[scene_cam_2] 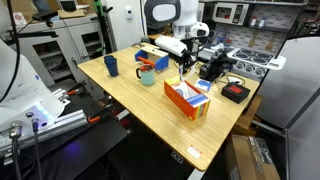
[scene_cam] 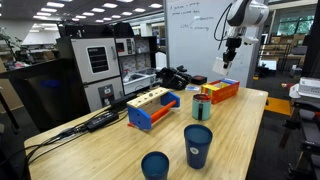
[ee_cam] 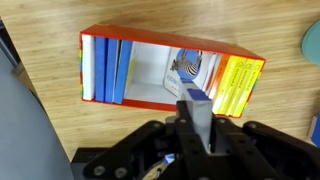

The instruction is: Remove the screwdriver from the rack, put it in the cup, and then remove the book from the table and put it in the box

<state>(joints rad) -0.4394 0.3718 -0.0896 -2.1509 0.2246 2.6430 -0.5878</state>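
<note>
My gripper holds the thin white book (ee_cam: 196,108) on edge and next needs to go down to the gap between the blue and yellow contents and release it there, since the gap is open below.
My gripper (ee_cam: 197,135) is shut on the thin white book (ee_cam: 196,108), which stands on edge between the fingers. It hangs above the orange-red box (ee_cam: 170,38), over the gap between its blue and yellow contents. Both exterior views show the gripper (scene_cam: 231,62) (scene_cam_2: 185,64) well above the box (scene_cam: 222,90) (scene_cam_2: 187,98). The teal cup (scene_cam: 201,107) (scene_cam_2: 147,75) stands beside the box, and a red tip that looks like the screwdriver (scene_cam: 203,97) shows at its rim. The blue rack (scene_cam: 150,107) (scene_cam_2: 155,57) lies further along the table.
Two dark blue cups (scene_cam: 198,145) (scene_cam: 155,165) stand near the table's front edge in an exterior view. Black devices and cables (scene_cam: 172,77) sit at the back of the table. A whiteboard (scene_cam: 195,35) stands behind it.
</note>
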